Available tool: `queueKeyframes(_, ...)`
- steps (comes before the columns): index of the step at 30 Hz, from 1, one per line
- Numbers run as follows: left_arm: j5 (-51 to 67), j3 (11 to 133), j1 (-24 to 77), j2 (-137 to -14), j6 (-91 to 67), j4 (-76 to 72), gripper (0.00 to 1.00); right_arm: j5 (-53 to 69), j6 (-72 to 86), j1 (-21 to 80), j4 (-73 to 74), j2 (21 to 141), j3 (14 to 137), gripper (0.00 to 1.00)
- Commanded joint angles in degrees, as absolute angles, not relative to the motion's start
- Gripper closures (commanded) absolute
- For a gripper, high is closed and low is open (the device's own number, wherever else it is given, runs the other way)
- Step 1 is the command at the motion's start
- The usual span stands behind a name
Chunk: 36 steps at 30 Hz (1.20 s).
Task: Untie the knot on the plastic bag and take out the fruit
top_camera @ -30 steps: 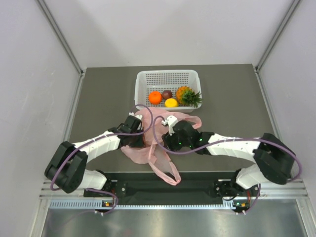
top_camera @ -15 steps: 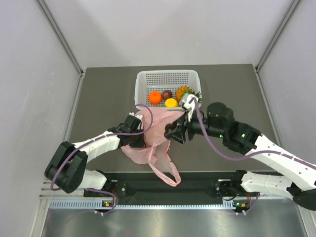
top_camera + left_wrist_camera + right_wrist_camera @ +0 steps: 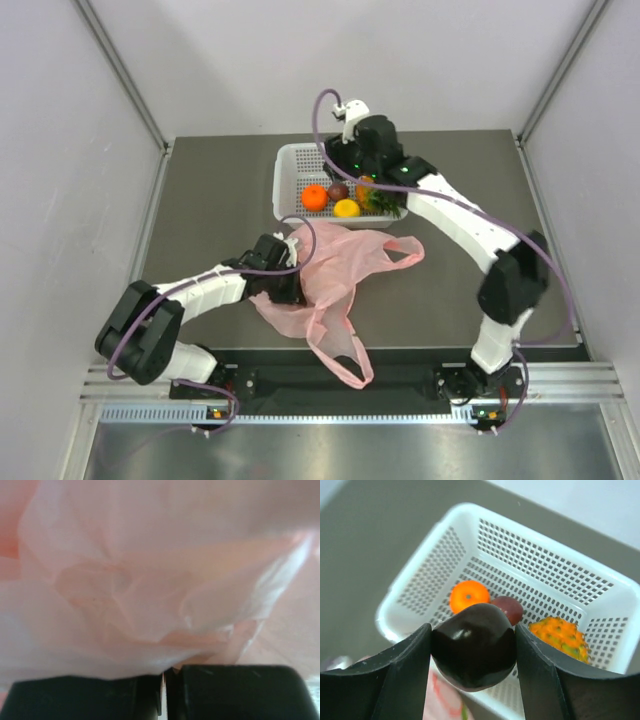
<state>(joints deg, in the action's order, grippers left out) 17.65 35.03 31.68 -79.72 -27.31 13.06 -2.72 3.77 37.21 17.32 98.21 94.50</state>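
Observation:
The dark purple fruit still hangs above the basket's bottom. My right gripper will go down into the white basket beside the purple-red fruit to release the dark purple fruit.
The pink plastic bag lies crumpled on the table before the white basket, its handle strips loose; no tied knot shows. My left gripper is shut on a fold of the bag, and pink film fills the left wrist view. My right gripper hovers over the basket, shut on a dark purple fruit. In the basket lie an orange, a purple-red fruit, a yellow fruit and a mini pineapple. The right wrist view shows the orange, the purple-red fruit and the pineapple.
Grey walls stand left and right of the dark table. A long pink handle loop trails to the table's near edge by the arm bases. The right arm stretches across the table's right side.
My right gripper has risen from the bag with the dark fruit and swung far to above the basket. The bag has spread out. The left gripper has stayed on the bag.

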Motion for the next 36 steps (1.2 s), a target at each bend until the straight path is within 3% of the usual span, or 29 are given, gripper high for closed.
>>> queueKeyframes(1, 23.46, 34.01, 32.25, -79.72, -25.75, 10.11, 1.0, -5.27, 2.55, 35.25, 18.45, 106.5, 104.75, 1.0)
queueKeyframes(13, 25.4, 32.61, 33.4, -78.4, -26.81, 8.88, 1.0, -2.11, 3.52, 31.73, 26.45, 127.79, 122.96, 0.92)
queueKeyframes(21, 23.73, 32.7, 33.4, -76.82, -27.25, 9.66, 1.0, -2.81, 3.69, 31.64, 27.6, 125.87, 121.38, 0.46)
queueKeyframes(28, 23.38, 33.05, 33.4, -76.99, -27.25, 9.76, 1.0, -5.26, 3.52, 31.73, 28.39, 117.09, 115.34, 0.01)
queueKeyframes(36, 23.2, 34.71, 33.4, -78.83, -26.81, 9.67, 1.0, -3.87, 3.16, 32.78, 26.46, 93.02, 96.71, 0.0)
